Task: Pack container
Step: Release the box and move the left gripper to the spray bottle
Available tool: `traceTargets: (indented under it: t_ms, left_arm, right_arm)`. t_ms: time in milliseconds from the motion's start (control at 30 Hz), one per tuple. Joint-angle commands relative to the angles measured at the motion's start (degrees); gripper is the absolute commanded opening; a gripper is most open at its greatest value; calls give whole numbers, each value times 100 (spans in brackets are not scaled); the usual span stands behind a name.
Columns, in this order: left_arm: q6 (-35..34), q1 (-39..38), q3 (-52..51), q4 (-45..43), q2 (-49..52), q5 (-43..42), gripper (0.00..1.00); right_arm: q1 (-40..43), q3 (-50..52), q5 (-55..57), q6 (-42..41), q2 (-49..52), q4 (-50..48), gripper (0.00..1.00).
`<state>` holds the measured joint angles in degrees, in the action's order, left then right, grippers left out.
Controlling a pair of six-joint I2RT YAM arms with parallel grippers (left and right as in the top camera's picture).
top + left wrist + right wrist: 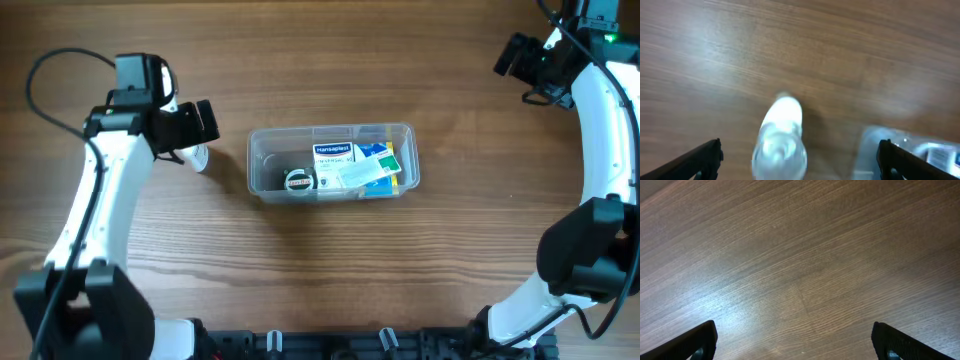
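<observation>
The white bottle sits below my left gripper, between the open fingers, so next I need to lower my left gripper around the white bottle's clear end (196, 158) (779, 154) and close there.
The clear plastic container (262, 150) sits at the table's middle. It holds a blue-and-white Hansaplast box (334, 153), a blue, yellow and green box (383, 165) and a small round tin (299, 182). Its corner shows in the left wrist view (875, 145). A small white bottle with a clear cap (198, 157) stands on the table left of the container; in the left wrist view (781, 135) it is between my fingers, untouched. My left gripper (800, 162) is open above it. My right gripper (795, 342) is open and empty over bare wood at the far right.
The wooden table (330, 270) surrounds the container. The right arm (600, 130) curves along the right edge and the left arm (95, 200) along the left.
</observation>
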<state>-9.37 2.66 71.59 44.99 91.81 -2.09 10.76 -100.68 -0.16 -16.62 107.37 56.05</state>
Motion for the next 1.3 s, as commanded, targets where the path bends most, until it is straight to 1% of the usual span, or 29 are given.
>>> traceTargets:
  t_ms: [0,133,233,300,367,433,500,633,800,900,967,1033,1100,1133,1200,1267]
  left_arm:
    - [-9,22,-37,-184,328,-55,100]
    - [-4,22,-37,-109,715,210,100]
    - [-4,26,-37,-20,837,216,99]
    - [13,26,-39,-17,841,216,94]
    - [17,33,-39,0,844,221,84]
    - [339,37,-42,28,844,234,79]
    - [551,35,-42,28,844,304,81]
    - [767,35,-44,28,844,321,82]
    - [767,37,-133,-9,844,433,82]
    - [767,35,-286,-162,846,431,78]
    - [769,35,-297,-212,846,431,70]
    - [767,37,-297,-260,846,431,53]
    - [767,35,-297,-289,846,431,52]
    - [765,35,-297,-313,846,428,49]
    - [765,35,-297,-354,846,428,38]
    - [765,35,-297,-396,846,428,33]
  right_arm:
    - [-20,-98,-28,-44,-153,-13,100]
    - [-20,-98,-28,-44,-151,-13,100]
    - [-20,-98,-28,-44,-153,-13,100]
    - [-20,-98,-28,-46,-151,-13,100]
    - [-20,-98,-28,-44,-151,-13,100]
    - [-20,-98,-28,-44,-153,-13,100]
    - [-20,-98,-28,-42,-151,-13,100]
    - [-20,-98,-28,-46,-151,-13,100]
    - [-20,-98,-28,-44,-153,-13,100]
    - [-20,-98,-28,-44,-151,-13,100]
    - [-20,-98,-28,-44,-153,-13,100]
    - [-20,-98,-28,-44,-151,-13,100]
    - [-20,-98,-28,-42,-151,-13,100]
    - [-20,-98,-28,-44,-153,-11,100]
    - [-20,-98,-28,-46,-151,-13,100]
    - [-20,-98,-28,-44,-151,-13,100]
